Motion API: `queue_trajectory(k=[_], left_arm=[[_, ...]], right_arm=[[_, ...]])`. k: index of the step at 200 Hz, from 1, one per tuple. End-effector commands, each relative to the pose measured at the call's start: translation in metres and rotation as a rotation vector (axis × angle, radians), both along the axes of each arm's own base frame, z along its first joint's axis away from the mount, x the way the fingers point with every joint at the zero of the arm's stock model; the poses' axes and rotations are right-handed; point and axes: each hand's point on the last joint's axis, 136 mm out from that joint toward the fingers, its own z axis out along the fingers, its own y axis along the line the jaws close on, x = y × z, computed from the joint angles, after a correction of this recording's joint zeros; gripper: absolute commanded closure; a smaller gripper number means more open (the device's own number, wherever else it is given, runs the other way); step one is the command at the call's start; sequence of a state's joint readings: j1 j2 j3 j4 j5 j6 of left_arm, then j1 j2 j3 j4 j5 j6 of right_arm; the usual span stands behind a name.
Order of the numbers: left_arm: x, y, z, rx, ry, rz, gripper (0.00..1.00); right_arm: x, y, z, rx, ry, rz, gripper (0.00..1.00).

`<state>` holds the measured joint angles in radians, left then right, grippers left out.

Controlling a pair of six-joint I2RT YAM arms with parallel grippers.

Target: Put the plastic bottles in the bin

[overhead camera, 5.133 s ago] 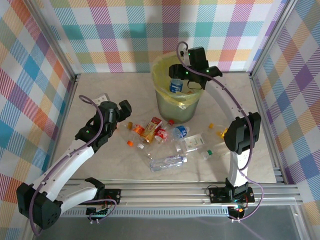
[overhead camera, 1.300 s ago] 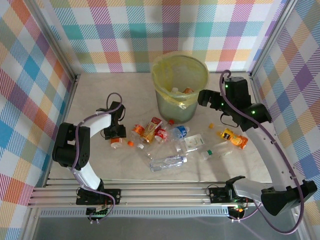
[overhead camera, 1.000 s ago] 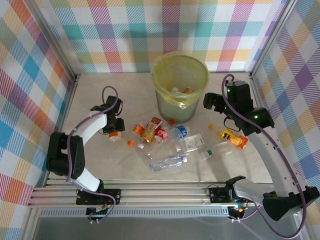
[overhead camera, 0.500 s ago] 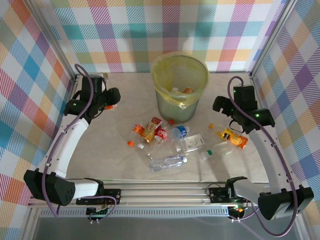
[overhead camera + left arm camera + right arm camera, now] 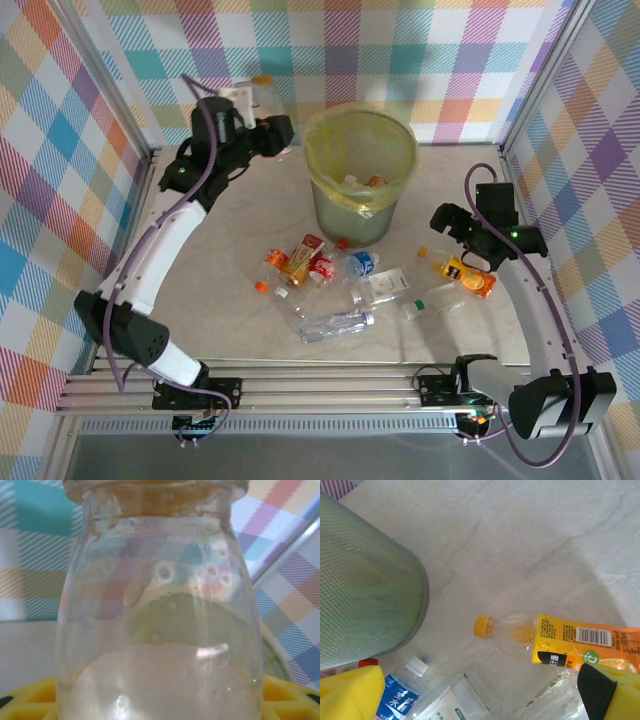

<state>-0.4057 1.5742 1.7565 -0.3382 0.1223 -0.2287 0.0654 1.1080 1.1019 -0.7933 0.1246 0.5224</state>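
My left gripper will swing across over the bin's opening [image 5: 362,152] and go down to release, because the small clear bottle [image 5: 264,92] is still beside the bin.
My left gripper [image 5: 272,128] is raised at the back left, just left of the bin [image 5: 322,218], and is shut on a small clear bottle [image 5: 264,92] with an orange cap. That bottle [image 5: 160,605] stands upright in front of the left wrist camera, with the yellow pads [image 5: 30,700] at its base. The grey-green bin, lined with a yellow bag, holds a few bottles [image 5: 360,182]. Several plastic bottles [image 5: 337,323] lie on the table in front of it. My right gripper [image 5: 450,220] hangs open over the table, near an orange-labelled bottle [image 5: 570,637] with a yellow cap.
The bin wall [image 5: 365,590] is at the left of the right wrist view, with a blue-labelled bottle [image 5: 397,700] by its foot. A loose orange cap [image 5: 260,287] lies left of the pile. Checked walls and metal posts close in the table.
My left arm has lifted the clear bottle from the table's left side and carried it up and back, to just left of the bin. The right arm has moved well to the right and nearer.
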Motion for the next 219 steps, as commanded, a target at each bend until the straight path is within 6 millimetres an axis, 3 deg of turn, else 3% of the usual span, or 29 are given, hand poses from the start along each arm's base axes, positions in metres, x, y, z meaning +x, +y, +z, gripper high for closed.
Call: queue_trajectory(k=[1, 27, 59, 88, 122, 165, 219], left_arm=[[0.002, -0.046, 0.026, 0.015, -0.111, -0.132, 0.66], [0.011, -0.088, 0.029, 0.033, -0.145, -0.234, 0.67], [0.026, -0.130, 0.000, 0.084, -0.100, -0.316, 0.67], [0.035, -0.152, -0.028, 0.117, -0.040, -0.362, 0.67], [0.044, -0.165, -0.057, 0.138, 0.010, -0.378, 0.67], [0.056, -0.172, -0.091, 0.156, 0.072, -0.371, 0.67], [0.064, -0.178, -0.117, 0.176, 0.118, -0.373, 0.63]], right_arm=[[0.000, -0.002, -0.006, 0.065, 0.002, -0.059, 0.00], [-0.004, -0.003, -0.015, 0.105, 0.021, -0.089, 0.00], [-0.014, -0.011, -0.019, 0.099, 0.065, -0.158, 0.00], [-0.026, -0.016, -0.021, 0.083, 0.095, -0.188, 0.00], [-0.041, -0.024, -0.023, 0.053, 0.130, -0.232, 0.00], [-0.052, -0.020, -0.033, 0.090, 0.158, -0.250, 0.00], [-0.067, -0.026, -0.047, 0.080, 0.247, -0.323, 0.00]])
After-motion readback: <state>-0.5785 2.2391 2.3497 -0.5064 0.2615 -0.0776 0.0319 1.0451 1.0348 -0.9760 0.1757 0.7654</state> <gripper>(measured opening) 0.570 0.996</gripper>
